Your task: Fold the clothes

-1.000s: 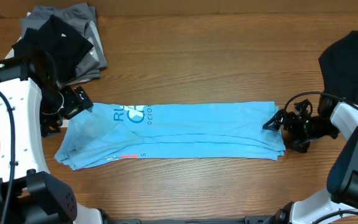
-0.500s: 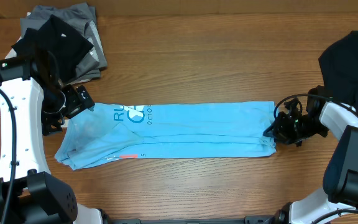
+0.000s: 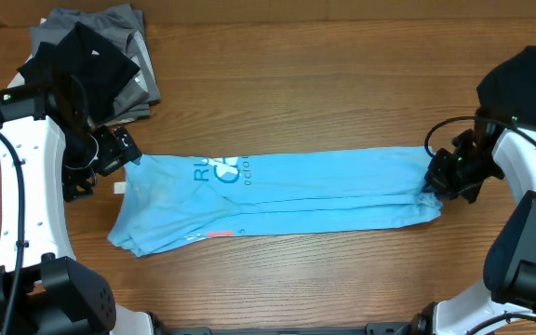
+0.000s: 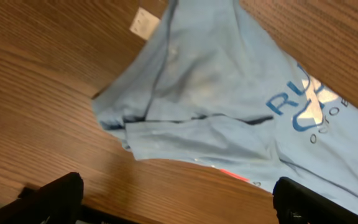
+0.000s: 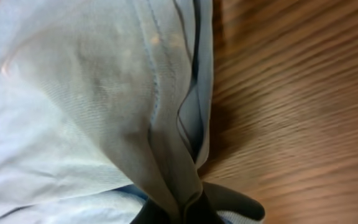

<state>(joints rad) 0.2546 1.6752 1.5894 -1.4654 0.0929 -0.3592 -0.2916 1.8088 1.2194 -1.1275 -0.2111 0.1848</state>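
The T-shirt's flat part (image 3: 356, 191) lies left of my right gripper in the overhead view, so next my right gripper will carry the pinched end of the T-shirt that way onto it and release.
The light sky-blue T-shirt (image 3: 277, 191) lies folded into a long band across the middle of the table, lettering near its left third. My right gripper (image 3: 433, 179) is shut on the shirt's right end; the right wrist view shows the blue cloth (image 5: 104, 106) bunched and pinched between the dark fingers (image 5: 229, 205). My left gripper (image 3: 119, 154) stands open well above the shirt's left end, touching nothing. In the left wrist view the shirt (image 4: 229, 112) with its white tag (image 4: 145, 22) lies beyond the wide-apart fingertips (image 4: 58, 193).
A pile of black and grey garments (image 3: 91, 60) sits at the back left corner. A black garment (image 3: 524, 88) lies at the right edge behind my right arm. Bare wood (image 3: 296, 84) stretches behind and in front of the blue shirt.
My right gripper closed on the shirt's right end and pulled it to the right; the whole shirt slid rightward. The left arm stayed put.
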